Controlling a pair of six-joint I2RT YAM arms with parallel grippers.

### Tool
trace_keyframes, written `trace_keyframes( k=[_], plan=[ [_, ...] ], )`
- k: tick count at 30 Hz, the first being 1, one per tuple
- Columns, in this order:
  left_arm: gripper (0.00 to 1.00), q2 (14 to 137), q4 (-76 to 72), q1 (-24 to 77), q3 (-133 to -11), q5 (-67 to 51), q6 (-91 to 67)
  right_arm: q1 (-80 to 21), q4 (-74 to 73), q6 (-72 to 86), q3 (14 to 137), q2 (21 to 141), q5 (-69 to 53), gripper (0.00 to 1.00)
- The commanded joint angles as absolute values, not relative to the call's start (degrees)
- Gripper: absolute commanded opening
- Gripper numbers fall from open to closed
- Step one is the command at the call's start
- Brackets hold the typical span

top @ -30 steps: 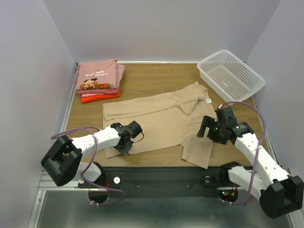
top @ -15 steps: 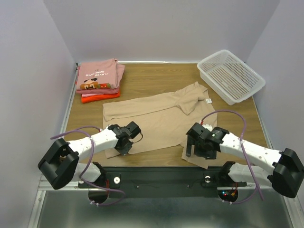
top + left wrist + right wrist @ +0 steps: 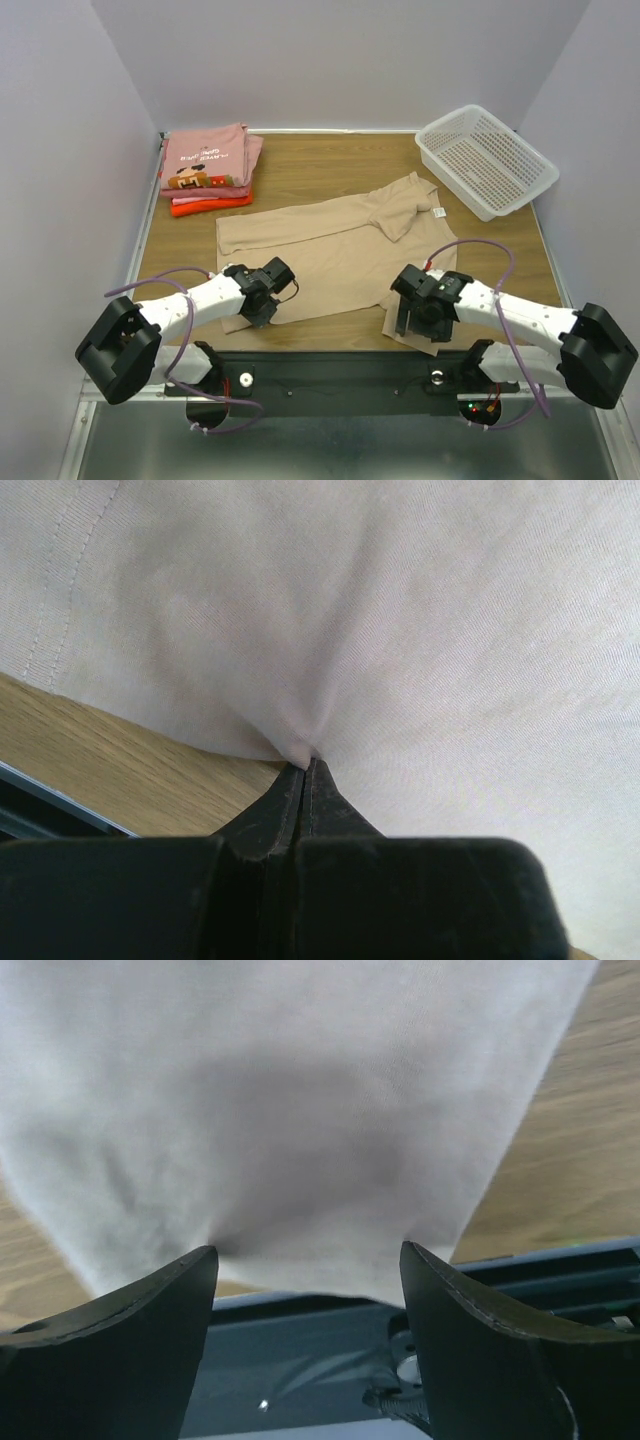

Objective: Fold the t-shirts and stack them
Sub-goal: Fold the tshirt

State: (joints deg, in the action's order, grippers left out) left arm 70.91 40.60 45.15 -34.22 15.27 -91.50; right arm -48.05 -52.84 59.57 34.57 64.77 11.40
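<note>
My left gripper carries the near side edge outward over the tan t-shirt up to the shirt's far strip next. It releases the edge there, since the near side lies unfolded.
A tan t-shirt lies spread across the middle of the table, one sleeve hanging over the near edge. My left gripper is shut on the shirt's near left hem; the left wrist view shows cloth pinched at the fingertips. My right gripper is open over the hanging sleeve, its jaws wide apart on either side of the cloth in the right wrist view. A folded stack of pink printed t-shirts on a red-orange one sits at the far left.
A white perforated basket stands at the far right corner. The table's near edge and metal frame lie just below both grippers. Purple cables loop from each arm.
My right arm swung from the right side down and left onto the hanging sleeve at the near edge. My left gripper stayed at the hem, shifting only slightly.
</note>
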Motion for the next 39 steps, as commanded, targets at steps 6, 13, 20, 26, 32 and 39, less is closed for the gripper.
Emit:
trace_keyframes(
  k=[6,13,20,26,32,39],
  plan=[
    [0.00,71.3,39.3,44.8,-31.6,15.8,-92.4,-48.3,-43.6,61.1,28.9,66.9,7.7,0.65],
    [0.00,71.0,40.2,44.8,-32.4,15.8,-91.8,-48.3,-43.7,59.6,30.9,63.9,10.5,0.28],
    [0.00,69.0,41.1,44.8,-33.0,16.1,-91.5,-48.3,-45.6,55.7,36.0,65.5,16.5,0.01],
    [0.00,69.0,42.5,44.8,-35.4,18.4,-89.9,-47.4,-48.8,52.5,44.3,66.4,26.5,0.00],
    [0.00,72.1,40.3,43.0,-37.9,18.5,-85.2,-45.2,-48.5,48.5,53.1,70.1,32.9,0.00],
    [0.00,73.0,37.7,39.5,-40.2,17.8,-79.5,-42.0,-44.0,44.6,59.4,73.2,37.4,0.00]
  ],
)
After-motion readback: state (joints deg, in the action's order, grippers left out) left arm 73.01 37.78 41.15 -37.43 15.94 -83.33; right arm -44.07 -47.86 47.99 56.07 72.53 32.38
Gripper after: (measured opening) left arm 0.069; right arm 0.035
